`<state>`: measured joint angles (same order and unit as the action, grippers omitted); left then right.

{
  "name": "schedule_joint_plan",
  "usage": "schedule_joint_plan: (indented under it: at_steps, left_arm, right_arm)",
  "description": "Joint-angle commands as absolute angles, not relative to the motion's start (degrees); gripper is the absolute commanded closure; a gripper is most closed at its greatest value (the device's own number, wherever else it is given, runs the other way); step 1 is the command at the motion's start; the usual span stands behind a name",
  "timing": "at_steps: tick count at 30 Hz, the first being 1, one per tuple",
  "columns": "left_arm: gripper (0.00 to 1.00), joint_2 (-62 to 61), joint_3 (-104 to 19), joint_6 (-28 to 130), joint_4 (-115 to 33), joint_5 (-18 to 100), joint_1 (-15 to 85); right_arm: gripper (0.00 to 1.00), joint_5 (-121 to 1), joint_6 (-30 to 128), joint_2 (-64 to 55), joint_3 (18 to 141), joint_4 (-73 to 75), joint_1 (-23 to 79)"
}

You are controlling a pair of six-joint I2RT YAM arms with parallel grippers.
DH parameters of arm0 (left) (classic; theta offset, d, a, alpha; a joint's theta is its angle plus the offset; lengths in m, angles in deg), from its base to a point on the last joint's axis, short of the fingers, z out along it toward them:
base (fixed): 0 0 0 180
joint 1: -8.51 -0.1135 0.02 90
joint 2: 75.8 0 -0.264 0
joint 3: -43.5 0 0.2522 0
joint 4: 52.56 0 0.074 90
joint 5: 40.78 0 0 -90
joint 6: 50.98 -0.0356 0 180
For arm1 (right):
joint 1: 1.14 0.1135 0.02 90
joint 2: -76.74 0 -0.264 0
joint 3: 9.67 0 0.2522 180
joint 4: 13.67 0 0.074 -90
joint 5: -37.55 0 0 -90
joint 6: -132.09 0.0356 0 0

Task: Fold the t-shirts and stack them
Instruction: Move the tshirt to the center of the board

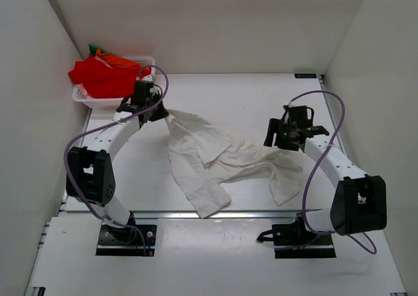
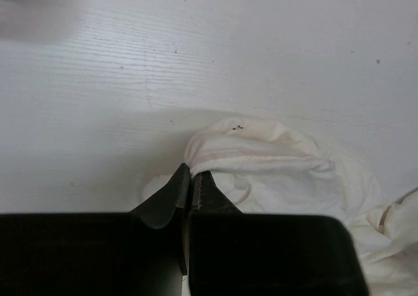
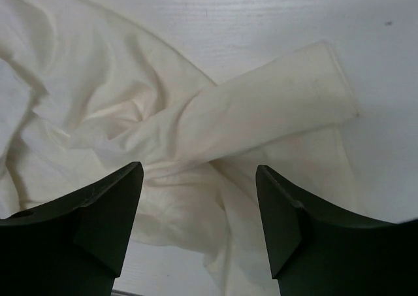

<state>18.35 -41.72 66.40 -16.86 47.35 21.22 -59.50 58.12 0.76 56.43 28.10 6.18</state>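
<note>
My left gripper next draws the t-shirt's pinched corner outward past the basket toward the back wall, since the t-shirt's lower end reaches the table's near edge. It then releases the corner.
A large white t-shirt [image 1: 209, 155] lies crumpled across the middle of the table. My left gripper [image 1: 151, 108] is shut on its far left corner; in the left wrist view the gripper [image 2: 190, 172] pinches a hemmed fold of the white t-shirt [image 2: 261, 159], which carries a tiny dark speck. My right gripper [image 1: 282, 139] is open and hovers above the shirt's right side; in the right wrist view the gripper [image 3: 199, 172] has its jaws wide apart over the white t-shirt [image 3: 196, 119], holding nothing. Red, orange and green t-shirts [image 1: 104, 74] are piled in the basket at the back left.
The white lattice basket [image 1: 83, 98] stands at the table's back left corner, just behind my left gripper. White walls enclose the table on the left, back and right. The shirt's lower end reaches the table's near edge [image 1: 209, 212].
</note>
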Motion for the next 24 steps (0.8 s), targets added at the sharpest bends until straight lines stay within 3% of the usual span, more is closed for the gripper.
schedule_joint_plan:
  at_steps: [1,6,9,12,15,19,20,22,23,24]
  left_arm:
    - [1.00,12.36,-40.92,65.48,-16.92,51.74,21.87]
    - [1.00,10.50,-39.95,66.00,-16.04,57.58,17.14]
    - [1.00,15.58,-47.13,64.78,-12.01,59.31,16.85]
    - [1.00,21.12,-54.70,63.63,-7.96,65.89,19.75]
    - [1.00,24.04,-58.06,64.33,-7.59,63.74,19.93]
    - [1.00,26.32,-59.02,64.94,-9.70,61.26,19.76]
    - [1.00,26.59,-60.07,64.77,-9.44,61.95,20.02]
    - [1.00,28.87,-62.62,64.16,-8.31,62.49,20.37]
    - [1.00,29.83,-64.11,64.07,-8.47,62.75,20.46]
    - [1.00,30.63,-65.00,63.81,-8.04,63.10,20.55]
  right_arm:
    - [0.33,-54.75,58.26,0.10,56.65,32.25,8.44]
    - [0.31,-52.81,60.89,1.69,54.37,37.36,9.32]
    - [0.27,-49.55,61.69,0.81,53.40,40.43,9.42]
    - [0.16,-51.22,62.39,-0.76,51.82,39.92,9.24]
    - [0.24,-51.75,62.48,-4.63,51.99,38.86,9.24]
    - [0.27,-53.86,62.31,-13.06,55.06,36.57,9.50]
    - [0.31,-53.77,62.13,-15.60,55.94,36.31,9.41]
    - [0.62,-54.12,61.34,-19.55,59.61,36.22,8.62]
    - [0.99,-53.69,61.43,-21.32,62.07,36.22,8.27]
    - [1.00,-52.46,61.17,-22.30,63.49,37.00,7.66]
